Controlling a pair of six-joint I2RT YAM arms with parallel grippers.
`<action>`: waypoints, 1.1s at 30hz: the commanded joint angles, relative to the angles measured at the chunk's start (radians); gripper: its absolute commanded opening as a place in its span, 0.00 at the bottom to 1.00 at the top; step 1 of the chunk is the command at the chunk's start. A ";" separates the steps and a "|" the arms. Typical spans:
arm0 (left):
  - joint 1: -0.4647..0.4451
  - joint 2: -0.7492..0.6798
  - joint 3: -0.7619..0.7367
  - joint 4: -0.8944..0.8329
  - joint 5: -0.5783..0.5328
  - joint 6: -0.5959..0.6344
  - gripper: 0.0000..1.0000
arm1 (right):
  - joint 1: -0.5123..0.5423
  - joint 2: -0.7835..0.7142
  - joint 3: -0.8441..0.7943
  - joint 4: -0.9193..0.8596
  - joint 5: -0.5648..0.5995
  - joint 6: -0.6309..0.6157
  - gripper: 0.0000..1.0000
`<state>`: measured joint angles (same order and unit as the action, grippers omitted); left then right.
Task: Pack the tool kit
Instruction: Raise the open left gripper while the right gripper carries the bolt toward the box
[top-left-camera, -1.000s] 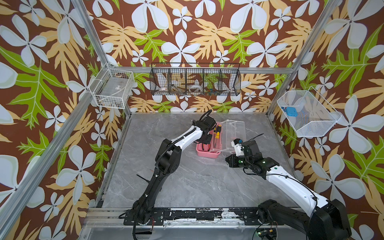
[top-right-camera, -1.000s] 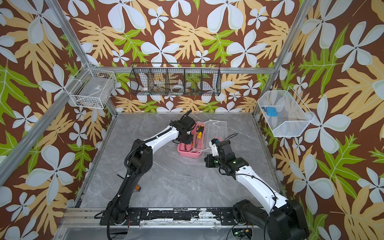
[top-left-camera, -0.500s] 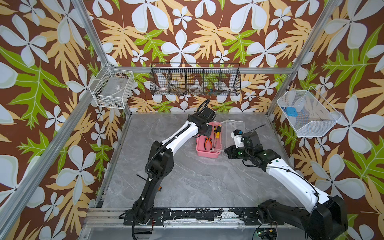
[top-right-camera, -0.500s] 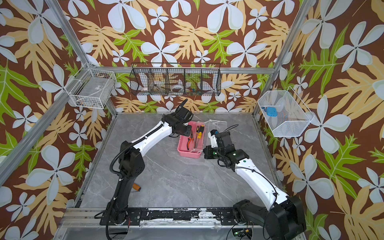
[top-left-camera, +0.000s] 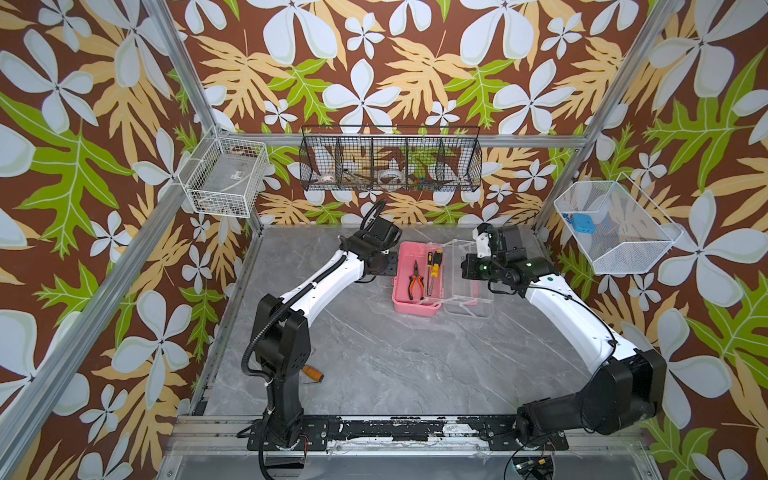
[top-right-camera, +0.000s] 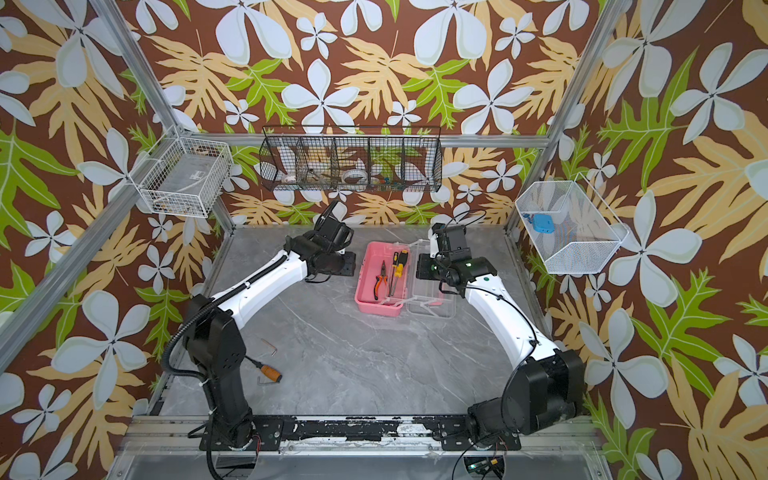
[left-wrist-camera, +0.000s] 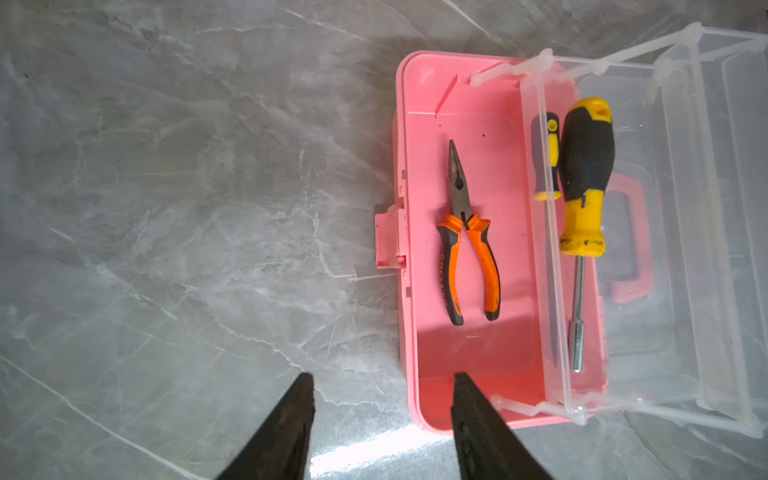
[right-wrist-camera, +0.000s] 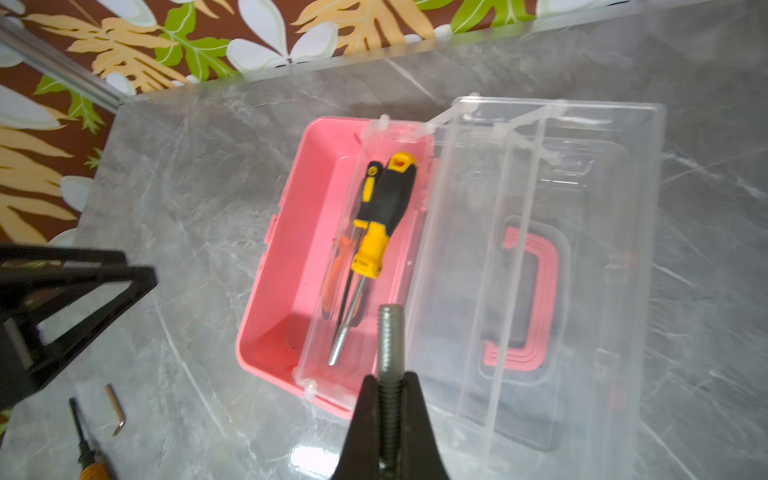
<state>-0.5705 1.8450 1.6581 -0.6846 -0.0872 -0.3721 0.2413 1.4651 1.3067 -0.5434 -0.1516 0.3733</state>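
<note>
I will move my right gripper down next over the clear lid's bottom by the pink handle, away from the screwdrivers, and release the bolt (right-wrist-camera: 390, 340), because that spot is empty.
The pink case (top-left-camera: 397, 297) of the tool kit lies open at the back of the table, its clear lid (top-left-camera: 469, 291) folded out to the right. Orange-black pliers (left-wrist-camera: 469, 232) lie on the case floor. Two yellow-black screwdrivers (left-wrist-camera: 586, 178) rest in the clear tray along the hinge side. My left gripper (left-wrist-camera: 381, 376) hangs open and empty over the case's left rim, one finger over the table, one over the case. My right gripper (right-wrist-camera: 390, 382) is shut on a threaded metal bolt (right-wrist-camera: 390, 340), held above the lid's near edge.
An orange-handled tool (top-right-camera: 266, 371) and two small hex keys (top-right-camera: 269, 347) lie on the table by the left arm's base. A black wire basket (top-left-camera: 390, 160) hangs on the back wall. White wire baskets hang at the left (top-left-camera: 224, 178) and right (top-left-camera: 615, 228).
My left gripper has pulled back from over the case to its left edge, and its jaws have spread. My right gripper has moved toward the back wall with the bolt.
</note>
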 joint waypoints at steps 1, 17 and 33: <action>0.002 -0.047 -0.090 0.147 0.127 -0.048 0.58 | -0.042 0.029 0.020 -0.031 0.009 -0.021 0.00; 0.001 -0.068 -0.329 0.317 0.304 -0.139 0.53 | -0.149 0.218 0.108 -0.113 0.041 -0.123 0.05; 0.005 -0.182 -0.306 0.232 0.189 -0.143 0.53 | -0.151 0.209 0.138 -0.107 0.033 -0.122 0.30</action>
<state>-0.5690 1.6897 1.3350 -0.4236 0.1692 -0.5026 0.0906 1.6993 1.4292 -0.6525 -0.1207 0.2569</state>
